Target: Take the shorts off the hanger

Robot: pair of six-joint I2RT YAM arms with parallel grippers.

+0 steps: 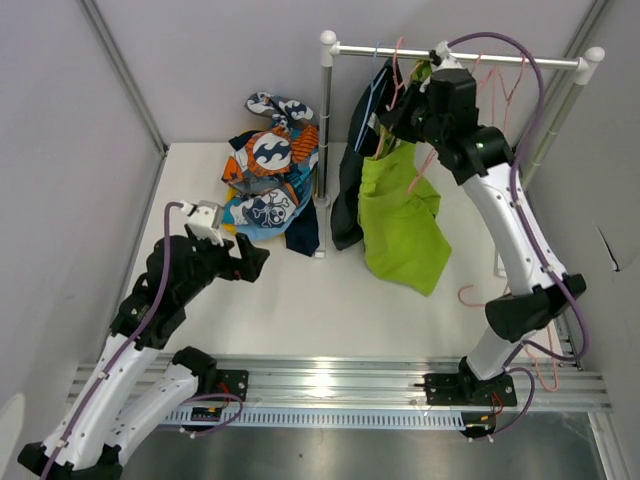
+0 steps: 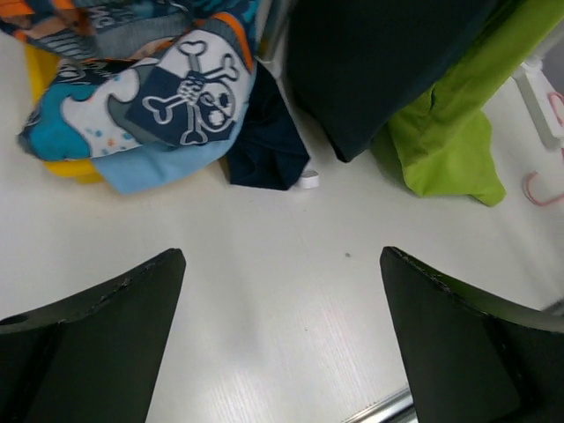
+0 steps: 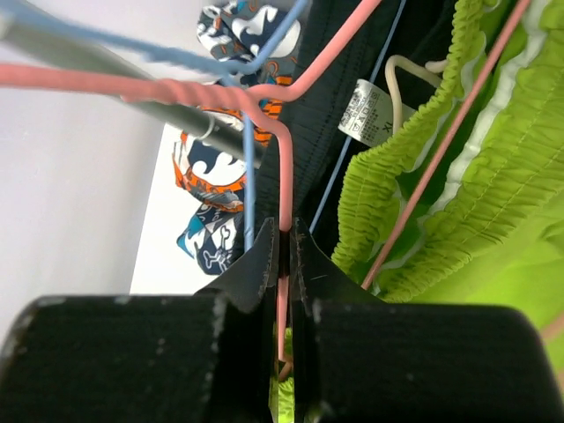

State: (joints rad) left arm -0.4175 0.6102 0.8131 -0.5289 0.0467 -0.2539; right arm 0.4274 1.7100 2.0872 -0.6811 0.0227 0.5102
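Observation:
The left gripper will next swing across to the right in the top view, onto the loose lower leg of the lime green shorts, as their hanger is already held.
Lime green shorts hang on a pink hanger from the rail at the back right; charcoal-black shorts hang beside them on a blue hanger. My right gripper is up at the rail, shut on the pink hanger's wire just below its neck. Patterned orange, teal and white shorts, light blue shorts and navy shorts lie heaped on the table left of the rack post. My left gripper is open and empty above the table, short of the heap.
The rack's white left post stands between the heap and the hanging shorts. Spare pink hangers hang further right on the rail, and another lies on the table. Grey walls close in on left, back and right. A metal rail runs along the near edge.

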